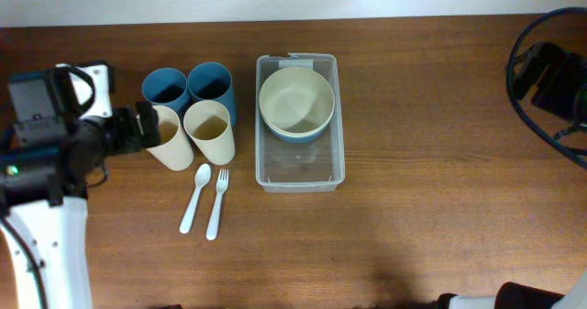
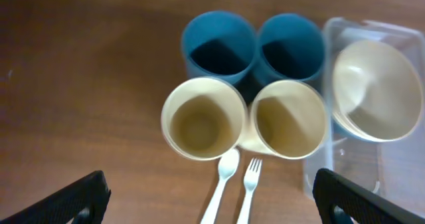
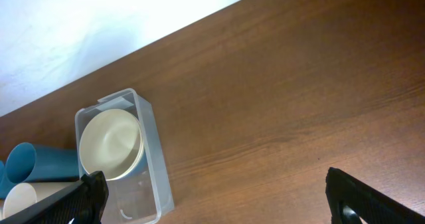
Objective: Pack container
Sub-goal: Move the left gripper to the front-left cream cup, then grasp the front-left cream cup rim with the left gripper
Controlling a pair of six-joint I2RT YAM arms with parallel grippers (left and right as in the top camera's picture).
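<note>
The robot's left gripper will go down next onto the rim of the cream cup farther from the container, astride the cup's outer side, where bare table leaves room for a finger.
The clear rectangular container [image 1: 300, 182] stands mid-table, and also shows in the left wrist view [image 2: 319, 177] and the right wrist view [image 3: 156, 177]. A cream bowl [image 1: 295, 100] nested in a blue bowl [image 1: 298, 135] sits in its far half; its near half holds nothing. Two blue cups [image 1: 166, 87] [image 1: 212, 82] and two cream cups [image 1: 168, 137] [image 1: 209, 130] stand to its left. A white spoon [image 1: 193, 199] and fork [image 1: 216, 205] lie in front of the cups. My left gripper [image 1: 144, 126] [image 2: 212, 201] is open and empty, just left of the cream cups. My right gripper [image 1: 548, 75] [image 3: 216, 197] is open and empty, far right.
The wooden table [image 1: 440, 208] ends at a white wall along the far edge. Black cables [image 1: 527, 116] loop around the right arm at the right edge. The left arm's white forearm [image 1: 46, 245] fills the lower left.
</note>
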